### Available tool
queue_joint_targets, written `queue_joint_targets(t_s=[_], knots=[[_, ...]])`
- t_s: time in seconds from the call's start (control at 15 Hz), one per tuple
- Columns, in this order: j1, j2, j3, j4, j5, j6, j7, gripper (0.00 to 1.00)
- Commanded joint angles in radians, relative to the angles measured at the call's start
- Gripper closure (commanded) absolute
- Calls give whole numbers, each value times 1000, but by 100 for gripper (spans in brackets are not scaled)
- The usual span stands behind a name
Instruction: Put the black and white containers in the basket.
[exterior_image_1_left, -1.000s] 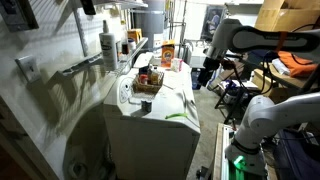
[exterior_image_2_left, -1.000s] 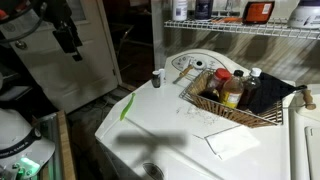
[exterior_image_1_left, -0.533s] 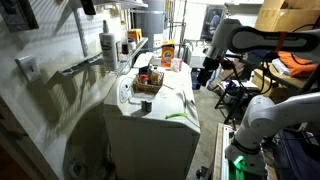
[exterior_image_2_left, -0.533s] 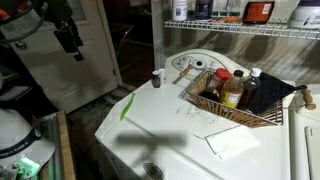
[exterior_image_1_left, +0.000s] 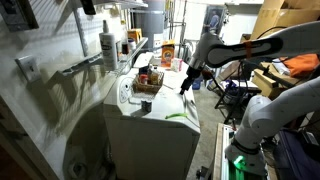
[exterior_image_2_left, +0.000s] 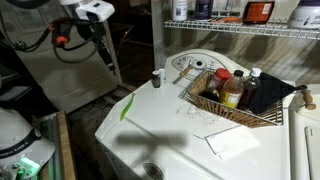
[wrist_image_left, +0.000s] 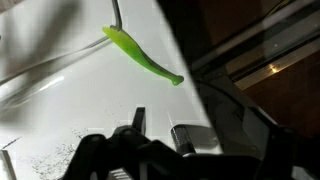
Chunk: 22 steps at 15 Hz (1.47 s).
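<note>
The black container stands lower and farther out beside the basket, so my gripper will next reach outward over the lid and go down around the container.
The brown wicker basket sits on the white appliance's top and holds several bottles and a black thing. A small dark container with a pale cap stands on the lid beside the basket. In both exterior views my gripper hangs in the air off the appliance's edge, apart from basket and container. In the wrist view the gripper is open with nothing between its fingers; below it lie white lid and a green strip.
The white appliance fills the middle. An orange box stands behind the basket. A wire shelf with bottles runs above the lid. A flat white sheet lies near the basket. Clutter surrounds the robot's base.
The arm has swung toward the appliance; the gripper now hangs close to its edge. The gripper stays open and the basket and container have not moved.
</note>
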Motion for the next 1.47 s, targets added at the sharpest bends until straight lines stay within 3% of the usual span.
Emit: queue_joint_targets(t_s=[0.0,0.4,0.73,1.4], knots=[[48,216,-22,92,-9,86,-104,0],[46,490,2,242,-50,246,-141,0],[55,663,37,363,-47,306,-112,0],[73,828,72,470,-149,380,36,0]])
